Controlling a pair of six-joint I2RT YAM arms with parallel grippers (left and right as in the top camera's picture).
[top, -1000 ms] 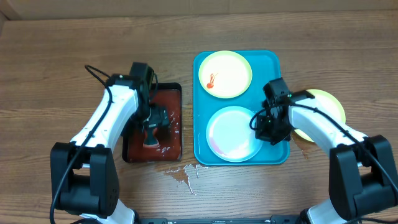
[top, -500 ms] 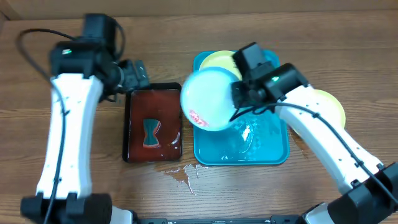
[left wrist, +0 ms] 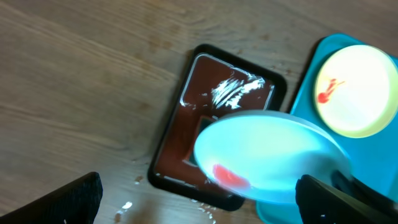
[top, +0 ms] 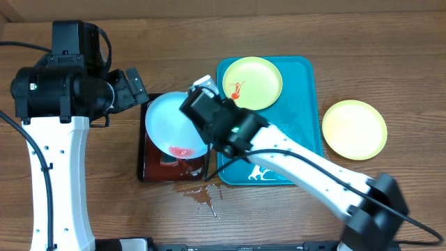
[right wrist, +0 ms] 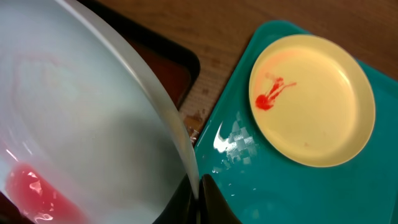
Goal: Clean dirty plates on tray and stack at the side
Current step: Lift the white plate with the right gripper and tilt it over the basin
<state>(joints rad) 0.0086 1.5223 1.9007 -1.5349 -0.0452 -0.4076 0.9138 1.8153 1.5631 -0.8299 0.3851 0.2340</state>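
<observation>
The robot's right gripper should tilt and swing past the turquoise tray [top: 301, 118] and down onto the unsmeared yellow-green plate, because that plate is to the gripper's right in the overhead view.
My right gripper [right wrist: 198, 196] is shut on the rim of the light blue-white dirty plate [top: 171, 125] and holds it tilted over the black tray [top: 149, 171]. Red sauce [right wrist: 31, 186] has pooled at the plate's low edge. A pale yellow-green dirty plate [top: 252, 84] with a red smear lies at the back of the turquoise tray [top: 301, 118]. Another yellow-green plate [top: 354, 129], with no smear showing, rests on the table to the tray's right. My left gripper [left wrist: 200, 204] hangs open high above the black tray's left side, holding nothing.
The black tray [left wrist: 159, 169] has a wet, dark red inside, mostly covered by the tilted plate [left wrist: 267, 149]. Splashes of liquid [top: 205, 195] lie on the wood in front of it. The right arm [top: 300, 167] stretches across the turquoise tray's front half.
The right arm has lifted the blue-white plate off the turquoise tray and carried it left over the black tray. The left arm has risen out of the black tray and pulled back to the left.
</observation>
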